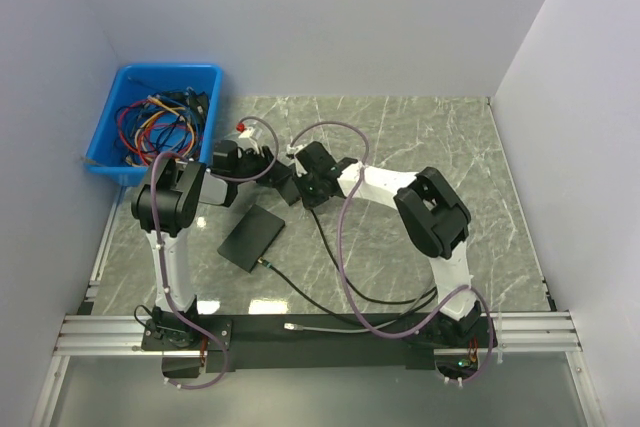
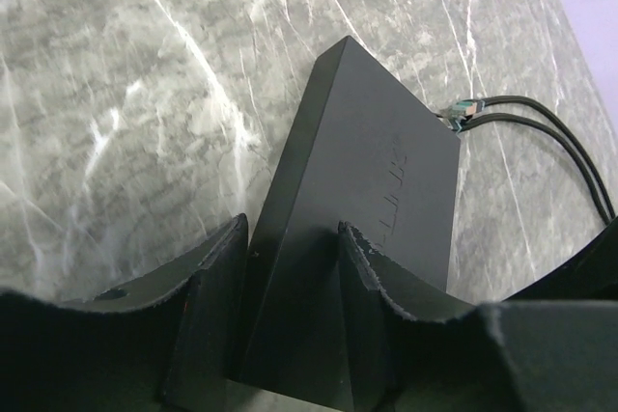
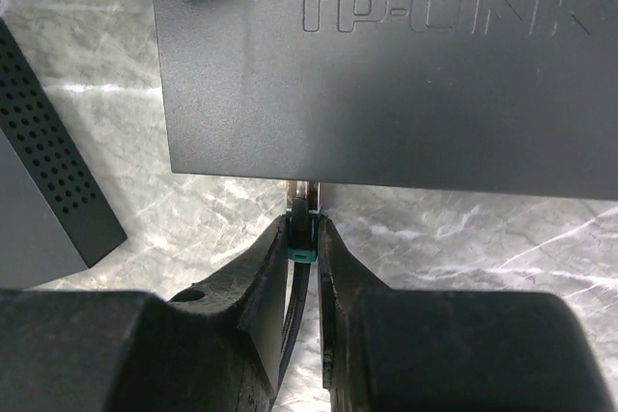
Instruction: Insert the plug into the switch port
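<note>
Part of the plug's clear tip still shows outside the port edge [image 3: 304,183], so the robot's right gripper should push outward and toward the switch [image 3: 386,74], then open.
I see a black TP-LINK switch [image 2: 367,171] lifted at an angle off the marble table, between the two arms in the top view [image 1: 283,187]. My left gripper [image 2: 294,229] is shut on its near end, one finger on each side. My right gripper [image 3: 303,221] is shut on the plug [image 3: 301,233], which has a teal boot and a thin black cable trailing back between the fingers. The plug's clear tip meets the switch's [image 3: 386,74] port edge. In the left wrist view other plugs [image 2: 462,113] show past the switch's far corner; the held plug and the port itself are hidden.
A second flat black device [image 1: 252,237] lies on the table near the left arm, with a black cable [image 1: 320,292] running from it. Its perforated side [image 3: 43,171] shows left of the right gripper. A blue bin [image 1: 165,69] of coloured cables stands at the back left. A loose grey cable end [image 1: 292,328] lies at the near edge.
</note>
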### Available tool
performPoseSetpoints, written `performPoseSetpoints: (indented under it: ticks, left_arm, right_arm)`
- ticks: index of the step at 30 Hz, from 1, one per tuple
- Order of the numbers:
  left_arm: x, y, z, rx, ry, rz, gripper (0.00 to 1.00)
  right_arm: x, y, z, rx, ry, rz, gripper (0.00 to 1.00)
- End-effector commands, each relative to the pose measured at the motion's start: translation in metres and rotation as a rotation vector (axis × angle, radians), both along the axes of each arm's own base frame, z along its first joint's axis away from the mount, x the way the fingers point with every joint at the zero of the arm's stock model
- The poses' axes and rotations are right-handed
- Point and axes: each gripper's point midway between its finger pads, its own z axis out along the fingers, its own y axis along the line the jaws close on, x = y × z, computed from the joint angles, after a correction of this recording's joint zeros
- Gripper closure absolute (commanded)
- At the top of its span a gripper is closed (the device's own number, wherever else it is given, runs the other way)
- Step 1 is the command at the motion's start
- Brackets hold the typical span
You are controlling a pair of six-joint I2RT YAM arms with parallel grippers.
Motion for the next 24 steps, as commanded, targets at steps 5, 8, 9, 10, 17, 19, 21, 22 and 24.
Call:
performPoseSetpoints:
  ticks: [5, 8, 9, 10, 17, 19, 21, 22, 24]
  left_arm:
    - [-0.038, -0.035, -0.016, -0.005, 0.093, -0.177, 0.56]
    - [-0.039, -0.037, -0.019, -0.009, 0.105, -0.19, 0.57]
    - [-0.04, -0.037, -0.021, -0.007, 0.111, -0.191, 0.58]
    - [-0.04, -0.037, -0.023, -0.003, 0.121, -0.193, 0.58]
    - [-0.044, -0.044, -0.033, 0.035, 0.154, -0.212, 0.6]
    - [-0.044, -0.048, -0.036, 0.04, 0.163, -0.228, 0.61]
    - [-0.047, -0.05, -0.042, 0.055, 0.181, -0.234, 0.63]
    - [-0.047, -0.05, -0.042, 0.058, 0.181, -0.236, 0.64]
    - [-0.049, -0.052, -0.044, 0.062, 0.188, -0.245, 0.64]
  right_arm:
    - [0.047, 0.04, 0.031, 0.128, -0.147, 0.009, 1.0]
    - [0.053, 0.042, 0.033, 0.137, -0.157, -0.001, 1.0]
    - [0.054, 0.043, 0.033, 0.139, -0.161, -0.005, 1.0]
    - [0.059, 0.044, 0.037, 0.154, -0.177, -0.018, 1.0]
    - [0.083, 0.055, 0.063, 0.269, -0.255, -0.067, 1.0]
    - [0.09, 0.063, 0.075, 0.295, -0.274, -0.061, 1.0]
    - [0.096, 0.067, 0.075, 0.299, -0.273, -0.057, 1.0]
    - [0.101, 0.072, 0.078, 0.305, -0.276, -0.056, 1.0]
    - [0.108, 0.076, 0.082, 0.311, -0.286, -0.056, 1.0]
